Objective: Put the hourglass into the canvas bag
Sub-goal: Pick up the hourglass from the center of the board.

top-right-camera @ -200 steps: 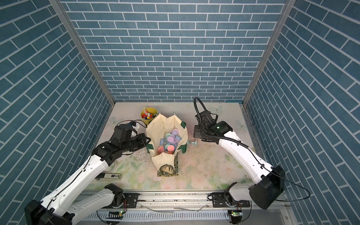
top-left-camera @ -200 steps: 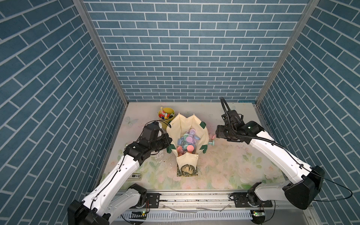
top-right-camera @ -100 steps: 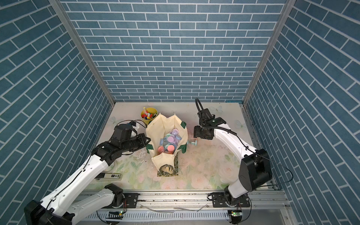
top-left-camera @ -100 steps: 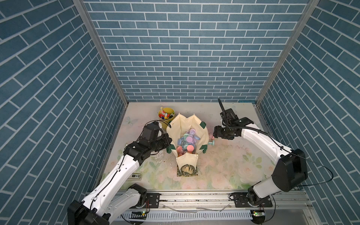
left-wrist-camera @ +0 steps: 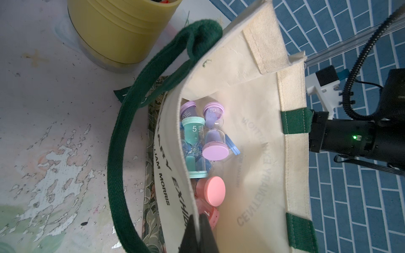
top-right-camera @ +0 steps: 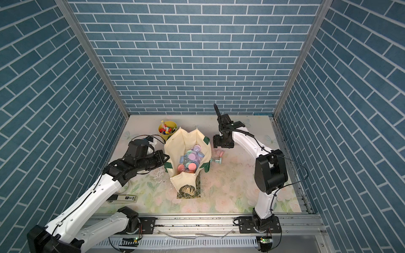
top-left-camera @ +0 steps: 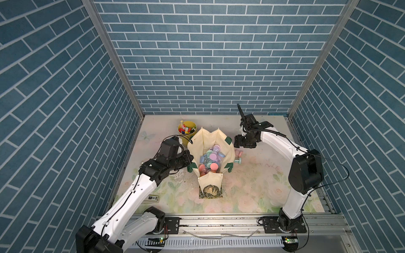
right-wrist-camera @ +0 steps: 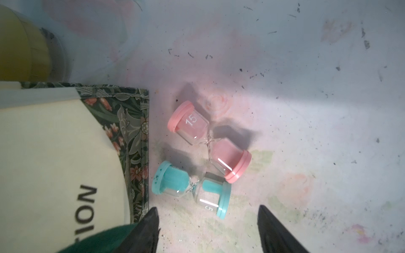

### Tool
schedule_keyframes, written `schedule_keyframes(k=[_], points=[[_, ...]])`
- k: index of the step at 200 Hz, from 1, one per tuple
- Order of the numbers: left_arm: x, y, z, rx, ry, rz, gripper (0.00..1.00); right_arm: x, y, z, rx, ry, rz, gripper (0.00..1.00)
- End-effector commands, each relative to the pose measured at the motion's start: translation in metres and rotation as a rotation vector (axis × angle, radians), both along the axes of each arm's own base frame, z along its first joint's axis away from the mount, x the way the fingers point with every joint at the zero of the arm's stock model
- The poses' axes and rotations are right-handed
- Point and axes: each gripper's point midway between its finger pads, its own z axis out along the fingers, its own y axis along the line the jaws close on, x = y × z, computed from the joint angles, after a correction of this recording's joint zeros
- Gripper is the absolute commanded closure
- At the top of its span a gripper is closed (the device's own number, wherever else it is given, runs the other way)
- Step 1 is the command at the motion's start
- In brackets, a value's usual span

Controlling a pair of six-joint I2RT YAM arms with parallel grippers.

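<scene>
My right gripper moves open, down and a little toward the bag (top-left-camera: 198, 142) next, around the pink hourglass's middle (top-left-camera: 238, 153), since the glass there is slimmer than its end caps.
The cream canvas bag (top-left-camera: 198, 142) (top-right-camera: 175, 149) stands open at mid-table with several hourglasses (left-wrist-camera: 195, 140) inside. My left gripper (left-wrist-camera: 198, 219) (top-left-camera: 190, 160) is shut on the bag's near rim (left-wrist-camera: 175, 153) and holds the mouth open. Two hourglasses lie on the table beside the bag's right side: a pink hourglass (right-wrist-camera: 209, 141) (top-left-camera: 237, 152) and a teal hourglass (right-wrist-camera: 190, 189) (top-left-camera: 238, 161). My right gripper (right-wrist-camera: 207, 208) (top-left-camera: 243, 143) hangs open above them. Nothing sits between its fingers, and the teal one lies just ahead of the tips.
A yellow cup of markers (top-left-camera: 187, 131) (left-wrist-camera: 122, 28) stands behind the bag on its left. A small white flat object (top-left-camera: 151, 198) lies near the left arm's base. A green handle strap (left-wrist-camera: 118, 153) loops outside the bag. Blue brick walls close three sides.
The right arm has swung its elbow left and toward the back, and its gripper has shifted slightly left and back over the two hourglasses. The left arm and bag have not moved.
</scene>
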Motion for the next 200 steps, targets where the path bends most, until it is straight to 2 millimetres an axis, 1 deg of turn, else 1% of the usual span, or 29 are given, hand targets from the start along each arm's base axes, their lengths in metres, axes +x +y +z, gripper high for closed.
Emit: schedule_keyframes(k=[1,23,56,86,121,149,172,174,176,200], points=[[0.006,-0.002,0.015,-0.002,-0.054,-0.003,1.00,-0.005,0.001,-0.014,-0.027,0.066,0.076,0.29],[0.007,-0.002,0.014,-0.002,-0.051,-0.003,1.00,0.002,0.007,-0.023,-0.025,0.085,0.085,0.29],[0.007,-0.002,0.012,0.002,-0.048,-0.005,1.00,0.013,0.009,-0.035,-0.057,0.112,0.090,0.31],[0.007,-0.001,0.011,0.003,-0.047,-0.001,1.00,0.017,0.008,-0.051,-0.097,0.149,0.093,0.33],[0.006,0.000,0.008,0.003,-0.046,0.005,1.00,0.019,0.008,-0.063,-0.109,0.171,0.085,0.34],[0.005,0.000,0.006,0.005,-0.043,0.004,1.00,0.022,0.009,-0.072,-0.116,0.184,0.068,0.38],[0.006,0.000,0.008,0.005,-0.047,0.004,1.00,0.023,0.007,-0.074,-0.120,0.185,0.049,0.42],[0.006,0.000,0.008,0.005,-0.046,0.006,1.00,0.022,0.007,-0.084,-0.128,0.204,0.047,0.43],[0.006,0.000,0.008,0.005,-0.047,0.004,1.00,0.022,0.006,-0.086,-0.130,0.210,0.044,0.43],[0.006,0.000,0.007,0.004,-0.045,0.006,1.00,0.020,0.003,-0.095,-0.152,0.223,0.025,0.48]])
